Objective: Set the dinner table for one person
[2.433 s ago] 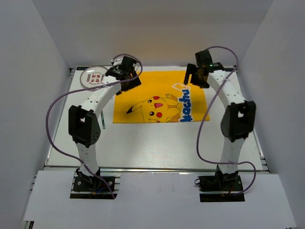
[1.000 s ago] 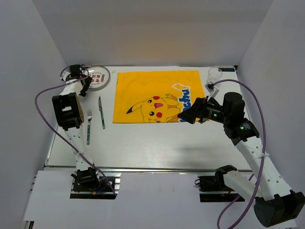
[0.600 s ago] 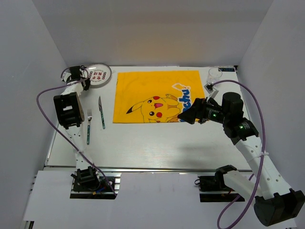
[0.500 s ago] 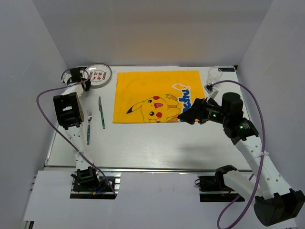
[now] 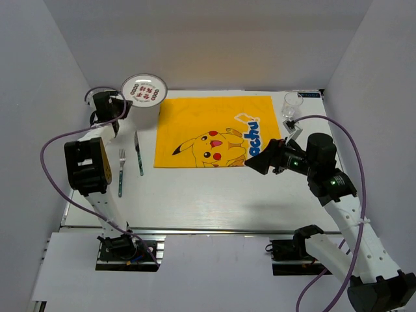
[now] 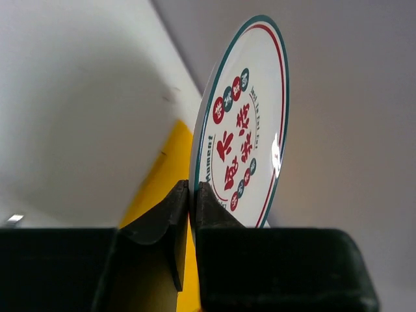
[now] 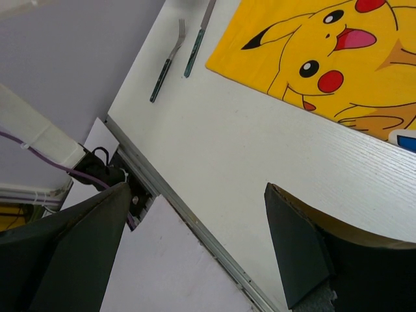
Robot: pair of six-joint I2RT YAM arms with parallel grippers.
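Note:
The placemat's bare middle is below my left gripper and to its right in the top view, so I should next move the plate across and down to let go of it.
A white plate with a green rim and red characters is off the dinner table, held nearly level, face up, at the back left. My left gripper is shut on its rim. In the left wrist view the plate juts out of my pinched left gripper. The yellow Pikachu placemat lies flat in the middle. My right gripper hovers open over the mat's lower right corner, and in its own view the right gripper holds nothing above the bare table.
A fork and a knife lie left of the mat, also seen as fork and knife. A clear glass stands at the back right. The metal rail edges the table's front.
My left gripper closed on the plate's rim and lifted it off the table, up and to the right. The right arm rose and moved well toward the near side, still open.

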